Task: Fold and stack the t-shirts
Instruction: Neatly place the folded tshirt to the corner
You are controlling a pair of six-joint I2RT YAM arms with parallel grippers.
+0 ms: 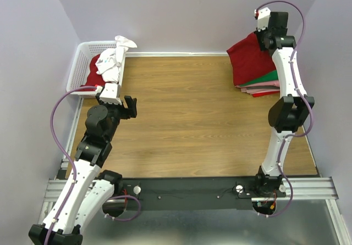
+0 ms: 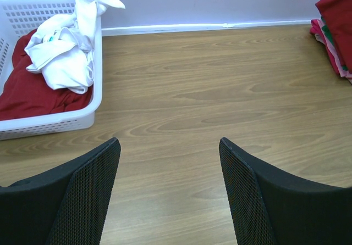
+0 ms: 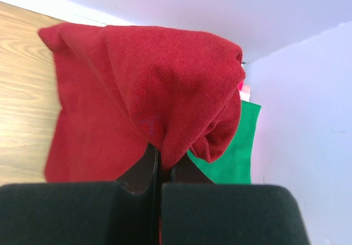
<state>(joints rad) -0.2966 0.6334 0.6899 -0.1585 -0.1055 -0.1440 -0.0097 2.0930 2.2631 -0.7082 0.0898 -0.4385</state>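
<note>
The dark red t-shirt is crooked and leaves green bare by the side. My right gripper will next move toward that side and down over the stack (image 1: pixel 268 73) (image 3: pixel 230 145).
A dark red t-shirt (image 1: pixel 248 57) (image 3: pixel 137 74) lies on top of a stack at the back right, over a green t-shirt (image 1: pixel 268 77) (image 3: pixel 235 151) and pink layers (image 1: pixel 258 91). My right gripper (image 1: pixel 264 36) (image 3: pixel 165 160) is shut on a bunched fold of the dark red t-shirt, above the stack. A crumpled white t-shirt (image 1: pixel 113 61) (image 2: pixel 63 58) hangs over the basket rim, and a red t-shirt (image 1: pixel 92 78) (image 2: pixel 33 94) lies inside. Open and holding nothing, my left gripper (image 1: pixel 130 106) (image 2: pixel 168 142) hovers over bare wood, right of the basket.
The white lattice basket (image 1: pixel 81 58) (image 2: pixel 55 125) stands at the back left corner. Purple walls close in the back and both sides. The stack's edge (image 2: pixel 335 20) shows at the far right of the left wrist view.
</note>
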